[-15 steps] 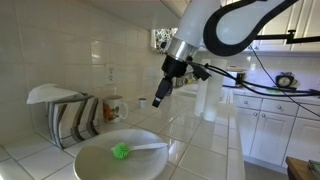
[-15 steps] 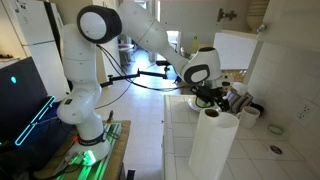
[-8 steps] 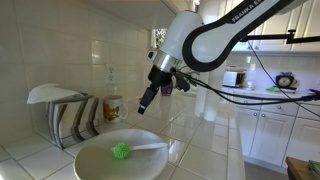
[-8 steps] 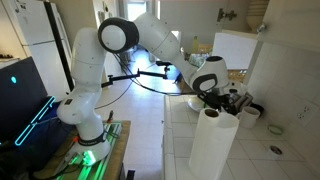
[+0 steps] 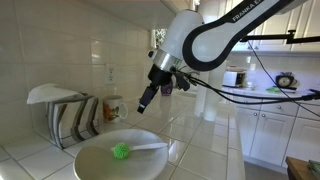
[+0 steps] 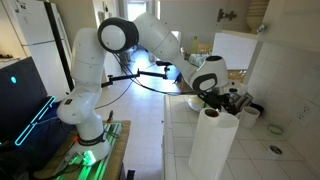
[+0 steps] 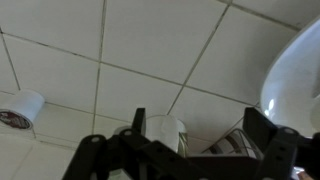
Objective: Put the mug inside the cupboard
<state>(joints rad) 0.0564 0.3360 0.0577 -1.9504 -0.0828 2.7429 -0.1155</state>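
Observation:
The mug stands outward of my gripper, which is open and still short of it, so my gripper needs to move outward toward the tiled wall, onto the mug's rim (image 5: 114, 99) (image 7: 163, 122).
The mug (image 5: 113, 107) is small and white with a red-orange pattern. It stands on the tiled counter by the wall, right of the dish rack (image 5: 68, 117). My gripper (image 5: 146, 101) hangs open and empty above the counter, a little right of the mug and apart from it. In the wrist view the mug (image 7: 160, 136) shows low in the picture near one finger, with the open jaws (image 7: 195, 118) spread wide around it. In an exterior view the gripper (image 6: 215, 95) sits behind a paper towel roll (image 6: 214, 146), with the mug visible beside it.
A large white bowl (image 5: 150, 160) holding a green brush (image 5: 121, 152) sits in front of the gripper. The dish rack holds plates. White cabinets (image 5: 266, 126) stand below the counter at the far side. A tiled wall runs behind the mug.
Since one second ago the gripper has moved toward the mug and dish rack. It has moved only a little in the last half second.

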